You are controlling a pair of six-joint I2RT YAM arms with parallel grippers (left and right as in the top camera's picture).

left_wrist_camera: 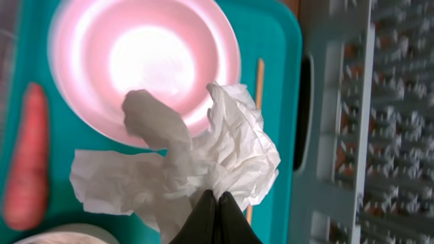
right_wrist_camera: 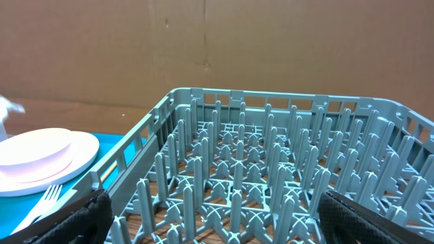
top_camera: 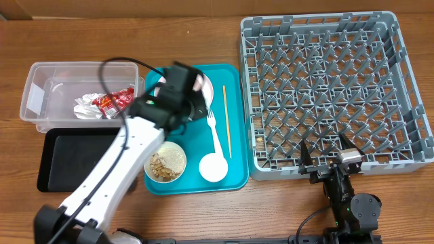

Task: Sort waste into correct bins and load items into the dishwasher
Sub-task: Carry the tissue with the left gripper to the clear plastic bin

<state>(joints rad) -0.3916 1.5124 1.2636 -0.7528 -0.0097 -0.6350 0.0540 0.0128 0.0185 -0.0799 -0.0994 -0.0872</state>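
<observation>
The clear tub (top_camera: 41,95) already has a napkin inside, so my left gripper will next go to the left in the overhead view, then down, over the tub to let go of its napkin.
In the left wrist view my left gripper (left_wrist_camera: 217,198) is shut on a crumpled white napkin (left_wrist_camera: 234,152), which hangs over the near rim of the pink plate (left_wrist_camera: 142,61) on the teal tray. An orange carrot (left_wrist_camera: 27,159) lies beside the plate, and a wooden chopstick (left_wrist_camera: 258,88) lies on its other side. My right gripper (right_wrist_camera: 220,220) stands open at the near edge of the grey dish rack (top_camera: 332,88), nothing between its fingers. The clear tub (top_camera: 41,95) holds a napkin and a red wrapper (top_camera: 115,100). The black tray (top_camera: 68,159) lies in front of it.
On the teal tray (top_camera: 234,173) sit a white bowl with food scraps (top_camera: 165,163), a small white cup (top_camera: 212,168) and a white fork (top_camera: 214,129). My left arm (top_camera: 115,169) reaches across the black tray and the teal tray's left side.
</observation>
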